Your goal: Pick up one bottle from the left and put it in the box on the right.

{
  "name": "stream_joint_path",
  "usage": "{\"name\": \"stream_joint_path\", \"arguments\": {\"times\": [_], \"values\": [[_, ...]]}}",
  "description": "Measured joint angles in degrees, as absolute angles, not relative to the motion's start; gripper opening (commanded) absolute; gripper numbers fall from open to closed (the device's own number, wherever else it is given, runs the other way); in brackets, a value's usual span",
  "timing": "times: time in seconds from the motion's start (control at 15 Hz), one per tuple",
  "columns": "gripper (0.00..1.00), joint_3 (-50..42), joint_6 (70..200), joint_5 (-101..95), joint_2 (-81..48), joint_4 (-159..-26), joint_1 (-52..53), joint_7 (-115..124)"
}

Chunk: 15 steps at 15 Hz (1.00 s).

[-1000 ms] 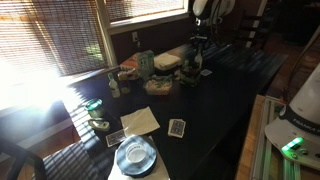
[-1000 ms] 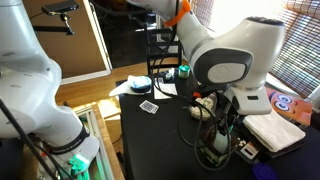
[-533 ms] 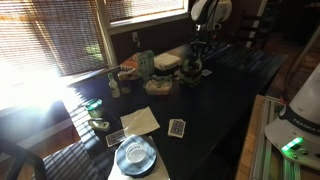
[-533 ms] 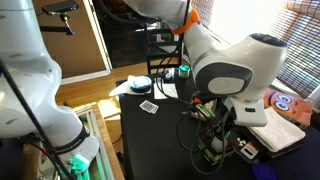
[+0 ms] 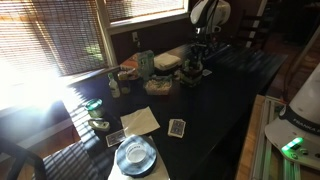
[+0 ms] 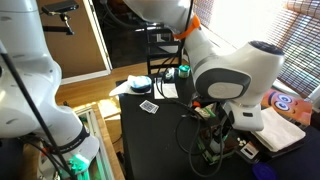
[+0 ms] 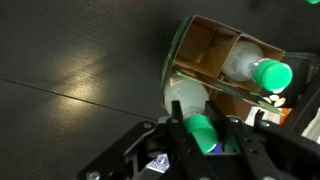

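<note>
The bottle's body is already inside the open carton, so my gripper should release the green cap next.
In the wrist view my gripper is shut on the green cap of a slim translucent bottle, one finger on each side. The bottle's body is already inside an open carton with a brown inside. A second green-capped bottle lies in that carton. In both exterior views the gripper hangs low over the dark table, and the bottle is in the carton right under it. A small low dark box sits beside the gripper in an exterior view.
A blue plate, a playing card, a tan sheet and a green-lidded jar lie on the near table. An upright green carton stands behind. A white folded cloth lies next to the arm.
The arm has sunk lower over the table near the carton and shifted slightly sideways. Nothing else on the table has moved.
</note>
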<state>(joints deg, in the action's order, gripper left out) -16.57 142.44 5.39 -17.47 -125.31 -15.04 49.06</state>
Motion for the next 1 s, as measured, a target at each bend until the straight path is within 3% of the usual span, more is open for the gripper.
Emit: {"name": "stream_joint_path", "arguments": {"times": [0.33, 0.4, 0.47, 0.87, 1.0], "values": [[0.1, -16.5, 142.8, 7.0, -21.8, -124.5, -15.0, 49.1], [0.54, -16.5, 142.9, 7.4, -22.0, -124.0, -15.0, 49.1], [0.55, -16.5, 142.9, 7.8, -22.3, -123.8, -15.0, 49.1], [0.95, -17.5, 142.8, 8.5, -21.0, -123.7, -14.9, 49.1], [1.0, -18.5, 142.8, 8.3, -18.7, -124.5, -14.6, 49.1]]}}
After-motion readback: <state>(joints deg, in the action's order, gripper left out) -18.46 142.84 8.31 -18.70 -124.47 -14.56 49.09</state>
